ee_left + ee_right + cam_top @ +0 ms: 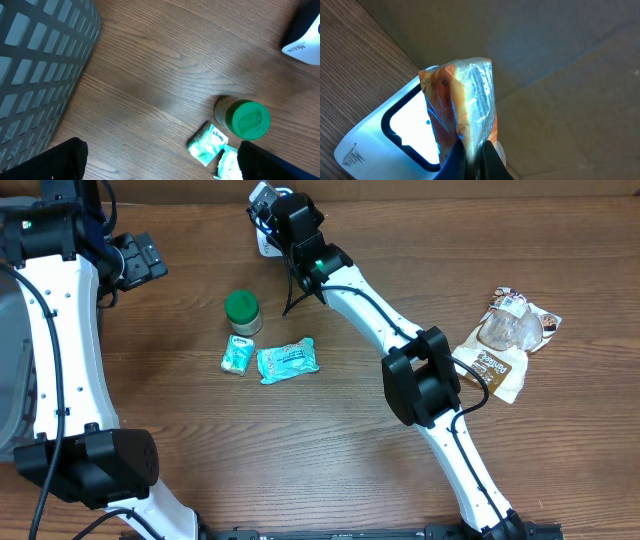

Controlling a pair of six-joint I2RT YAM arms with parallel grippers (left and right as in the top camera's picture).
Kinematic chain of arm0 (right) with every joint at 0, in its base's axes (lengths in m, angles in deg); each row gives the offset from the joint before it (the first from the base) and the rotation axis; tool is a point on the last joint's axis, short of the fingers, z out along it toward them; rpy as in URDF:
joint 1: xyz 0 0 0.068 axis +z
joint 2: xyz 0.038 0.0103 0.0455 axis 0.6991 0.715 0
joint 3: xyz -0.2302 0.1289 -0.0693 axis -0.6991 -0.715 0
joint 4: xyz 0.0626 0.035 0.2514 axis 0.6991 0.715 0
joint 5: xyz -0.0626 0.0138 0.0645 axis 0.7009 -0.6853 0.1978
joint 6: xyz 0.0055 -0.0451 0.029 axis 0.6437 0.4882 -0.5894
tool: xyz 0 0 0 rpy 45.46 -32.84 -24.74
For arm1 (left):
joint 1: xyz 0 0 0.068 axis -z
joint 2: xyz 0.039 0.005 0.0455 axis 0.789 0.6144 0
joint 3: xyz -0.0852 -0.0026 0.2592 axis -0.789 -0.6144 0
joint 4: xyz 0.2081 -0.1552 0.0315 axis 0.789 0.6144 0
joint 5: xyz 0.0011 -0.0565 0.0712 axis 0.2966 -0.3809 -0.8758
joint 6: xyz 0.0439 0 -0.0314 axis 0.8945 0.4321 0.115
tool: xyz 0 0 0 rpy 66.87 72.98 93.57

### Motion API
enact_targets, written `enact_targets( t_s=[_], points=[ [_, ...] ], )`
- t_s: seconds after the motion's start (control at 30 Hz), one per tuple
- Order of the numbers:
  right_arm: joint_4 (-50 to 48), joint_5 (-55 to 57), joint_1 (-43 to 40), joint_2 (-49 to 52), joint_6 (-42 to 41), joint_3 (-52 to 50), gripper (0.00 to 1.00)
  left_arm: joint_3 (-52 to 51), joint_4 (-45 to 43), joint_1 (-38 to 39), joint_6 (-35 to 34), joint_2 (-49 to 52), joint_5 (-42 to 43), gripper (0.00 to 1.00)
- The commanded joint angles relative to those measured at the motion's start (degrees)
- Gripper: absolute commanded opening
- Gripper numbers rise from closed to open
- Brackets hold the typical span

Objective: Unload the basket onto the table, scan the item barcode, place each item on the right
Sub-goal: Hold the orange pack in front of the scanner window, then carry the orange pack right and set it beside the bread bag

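The wood beside the bags is bare, so my right gripper will move back and to the right in the overhead view, then down, to release the packet (467, 92) there.
My right gripper (474, 147) is shut on the lower edge of an orange and clear plastic packet (467, 92). It holds the packet upright just in front of the lit window of a white barcode scanner (372, 142). In the overhead view this gripper (275, 212) is at the table's far edge, over the scanner (264, 246). My left gripper (160, 150) stands open with nothing between its fingers, hovering over bare wood at the far left (140, 260).
A green-lidded jar (242, 310), a small Kleenex pack (237, 355) and a larger teal pack (288, 360) lie mid-table. Brown and clear bags (505, 340) sit at the right. A grey mesh basket (40, 65) stands at the left edge.
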Motion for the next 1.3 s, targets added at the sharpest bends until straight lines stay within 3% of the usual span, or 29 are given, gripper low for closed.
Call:
enact_targets(
  t_s=[0.0,0.3,0.57,0.67,0.77,0.83,1.0,1.1,1.27],
  points=[
    [0.17,-1.01,0.55,-0.33,1.40,0.44,0.04,0.15,-0.02,0.13,0.20,0.55,-0.48,1.00],
    [3.26,-0.50,0.61,-0.70,4.81,0.46,0.04,0.15,-0.02,0.13,0.17,0.55,-0.48,1.00],
    [9.97,-0.28,0.61,-10.23,5.09,0.46,0.04,0.17,-0.02,0.13,0.17,0.55,-0.50,0.99],
    [15.91,-0.35,0.59,-15.56,-3.85,0.50,0.04,0.15,-0.02,0.13,0.17,0.55,-0.48,1.00],
    [26.51,-2.69,0.59,-22.69,-19.63,0.57,0.04,0.15,-0.02,0.13,0.20,0.55,-0.48,1.00],
    [37.73,-8.48,0.13,-29.40,-34.16,0.57,0.04,0.15,-0.02,0.13,0.20,0.55,-0.48,0.99],
    [57.31,-20.39,-5.29,-37.33,-52.04,0.57,0.04,0.15,-0.02,0.13,0.20,0.55,-0.48,1.00],
    [68.24,-21.35,-10.60,-37.16,-57.75,0.37,0.04,0.15,-0.02,0.13,0.20,0.55,-0.50,1.00],
    [74.71,-21.40,-17.64,-34.05,-58.40,-2.19,0.04,0.15,-0.02,0.13,0.17,0.55,-0.48,0.99]
  ],
)
